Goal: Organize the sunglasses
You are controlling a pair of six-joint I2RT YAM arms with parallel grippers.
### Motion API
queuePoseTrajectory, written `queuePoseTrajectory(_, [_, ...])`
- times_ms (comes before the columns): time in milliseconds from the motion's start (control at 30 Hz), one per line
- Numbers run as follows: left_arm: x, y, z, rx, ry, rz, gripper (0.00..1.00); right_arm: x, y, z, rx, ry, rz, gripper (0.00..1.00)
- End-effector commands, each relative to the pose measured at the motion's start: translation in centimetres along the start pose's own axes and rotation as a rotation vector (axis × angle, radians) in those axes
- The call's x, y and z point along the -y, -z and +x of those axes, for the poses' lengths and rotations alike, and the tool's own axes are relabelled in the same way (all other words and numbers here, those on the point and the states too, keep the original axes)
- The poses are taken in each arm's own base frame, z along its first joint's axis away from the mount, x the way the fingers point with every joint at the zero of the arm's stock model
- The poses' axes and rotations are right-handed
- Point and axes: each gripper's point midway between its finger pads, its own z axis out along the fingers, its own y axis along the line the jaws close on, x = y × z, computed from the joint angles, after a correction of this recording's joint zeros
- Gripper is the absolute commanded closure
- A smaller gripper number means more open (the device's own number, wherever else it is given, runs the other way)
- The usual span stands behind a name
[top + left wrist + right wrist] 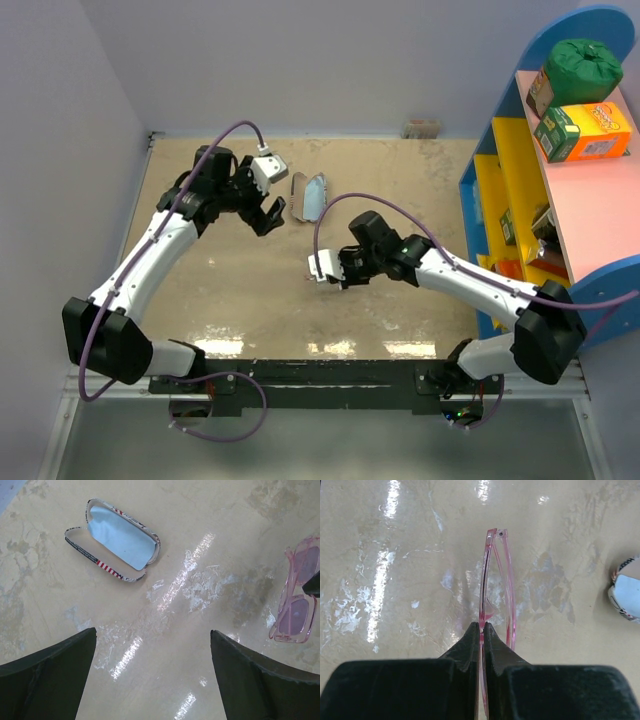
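The bare near tabletop is below my right gripper, toward my base, so next I should move my right gripper back and down and let go of the sunglasses [496, 580] there.
The sunglasses [496, 580], thin pink translucent frames, are folded and held edge-on above the table. My right gripper [481, 625] is shut on them, at the frame. In the left wrist view the sunglasses [296, 602] show at the right edge, with a dark fingertip on them. The flag-print case [80, 544] lies open on the table with a light blue cloth [120, 537] inside. My left gripper [153, 630] hangs open above bare table, near the case [299, 188], holding nothing. In the top view my right gripper [333, 272] is mid-table, to the right of and nearer than my left gripper [270, 215].
A blue and yellow shelf unit [500, 150] stands along the right side, with a green bag [585, 62] and an orange box [590, 130] on its pink top. Walls close the table at the back and left. The case end [626, 587] shows at the right.
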Motion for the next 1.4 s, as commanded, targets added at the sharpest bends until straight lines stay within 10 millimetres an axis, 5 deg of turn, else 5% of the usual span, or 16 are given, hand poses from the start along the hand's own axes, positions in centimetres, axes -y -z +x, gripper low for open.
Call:
queuePoseTrajectory(0, [0.4, 0.6, -0.8, 0.028, -0.02, 0.024, 0.0, -0.7, -0.4, -0.8, 0.019, 0.015, -0.098, 1.0])
queuePoseTrajectory(333, [0.8, 2.2, -0.3, -0.002, -0.087, 0.012, 0.0, -3.2, -2.0, 1.0, -0.042, 0.002, -0.246, 1.0])
queuePoseTrajectory(567, [0.8, 1.2, 1.7, -0.03, -0.035, -0.003, 0.0, -4.8, -3.3, 1.8, -0.074, -0.003, -0.331, 1.0])
queuePoseTrajectory(800, [1.4, 1.7, 1.3, -0.001, -0.041, 0.006, 0.0, -6.8, -3.9, 2.4, -0.089, -0.026, -0.449, 1.0])
queuePoseTrajectory(1033, [1.8, 2.4, 1.4, 0.006, -0.052, 0.008, 0.0, -6.7, -4.5, 2.7, -0.102, -0.03, -0.454, 1.0])
queuePoseTrajectory(1367, [2.3, 1.9, 2.2, 0.004, -0.034, 0.022, 0.0, -5.5, -4.7, 2.8, -0.113, -0.027, -0.373, 0.75])
